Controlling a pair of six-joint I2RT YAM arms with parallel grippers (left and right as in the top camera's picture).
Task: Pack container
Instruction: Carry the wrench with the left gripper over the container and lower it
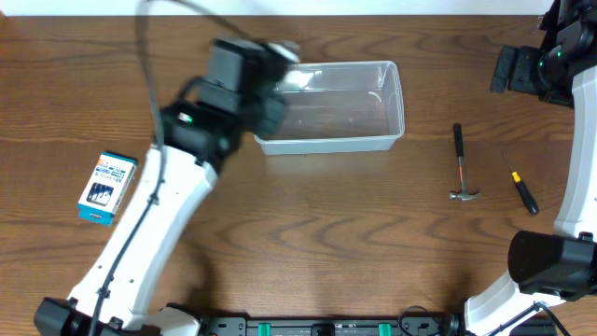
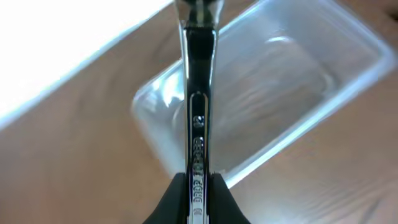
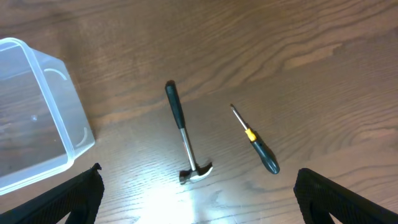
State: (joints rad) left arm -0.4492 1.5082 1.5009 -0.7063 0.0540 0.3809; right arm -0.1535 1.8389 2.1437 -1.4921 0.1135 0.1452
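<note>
My left gripper lowers the wrench next, toward the container's middle (image 1: 335, 108) (image 2: 262, 86), down between the container's sides, then releases the wrench.
The clear plastic container (image 1: 396, 103) stands at the back middle of the table, and nothing shows inside it. My left gripper (image 1: 254, 67) hovers over its left end, shut on a shiny metal wrench (image 2: 198, 93). The wrench points out ahead of the jaws (image 2: 198, 190) over the container (image 2: 298, 81). My right gripper (image 3: 199, 208) is open and empty, held high at the far right (image 1: 522, 70). Below it lie a black-handled hammer (image 3: 182, 134) and a screwdriver (image 3: 256, 142). The container's corner (image 3: 37, 124) shows at the left of the right wrist view.
The hammer (image 1: 459, 163) and the screwdriver (image 1: 520, 185) lie on the wood table to the right of the container. A small blue-and-white printed box (image 1: 105, 187) lies at the left. The table's far edge runs just behind the container.
</note>
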